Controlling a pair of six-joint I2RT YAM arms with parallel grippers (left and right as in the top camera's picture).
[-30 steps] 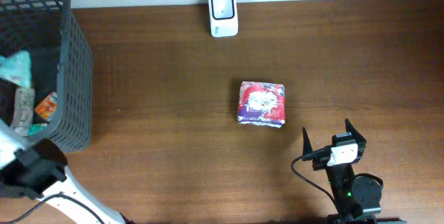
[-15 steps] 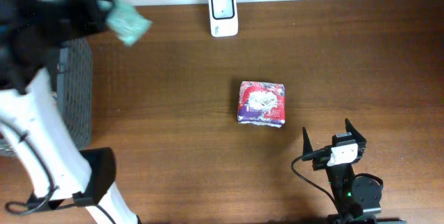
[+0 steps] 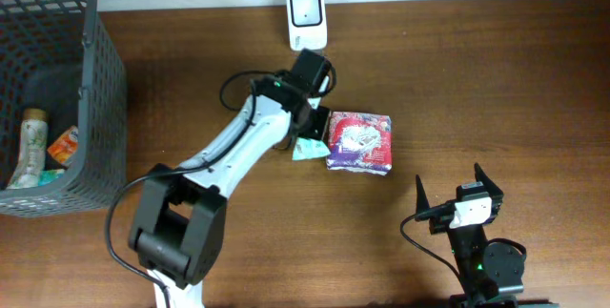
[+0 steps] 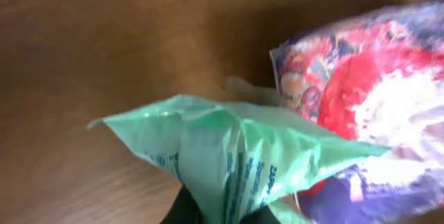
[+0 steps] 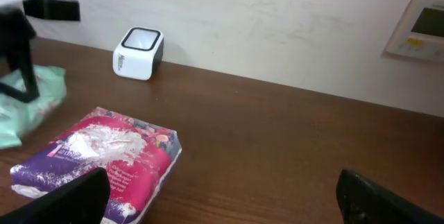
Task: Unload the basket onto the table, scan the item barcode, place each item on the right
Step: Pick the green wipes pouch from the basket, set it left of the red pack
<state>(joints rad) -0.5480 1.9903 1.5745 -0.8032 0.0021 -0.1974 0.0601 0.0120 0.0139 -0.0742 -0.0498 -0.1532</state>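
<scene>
Next, my left gripper should shift to the right in the overhead view, nudging the red packet, then lay the green packet beside it, since the table beyond is bare.
My left gripper (image 3: 310, 138) is shut on a pale green packet (image 3: 306, 150) with blue print, held low over the table against the left edge of a red and purple packet (image 3: 360, 142). In the left wrist view the green packet (image 4: 243, 148) fills the middle, pinched between my dark fingers at the bottom edge, with the red packet (image 4: 368, 92) to its right. The white barcode scanner (image 3: 307, 19) stands at the table's back edge, beyond both packets. My right gripper (image 3: 449, 176) stands open at the front right with nothing between its fingers; the red packet (image 5: 104, 158) lies ahead of it.
A dark mesh basket (image 3: 105, 89) stands at the far left, holding a bottle (image 3: 29, 146) and an orange packet (image 3: 64, 144). The scanner (image 5: 138, 53) sits against a white wall. A wall panel (image 5: 418, 28) hangs at the right.
My left arm lifted the green packet out of the basket and swung it right across the table to beside the red packet. The right arm has not moved.
</scene>
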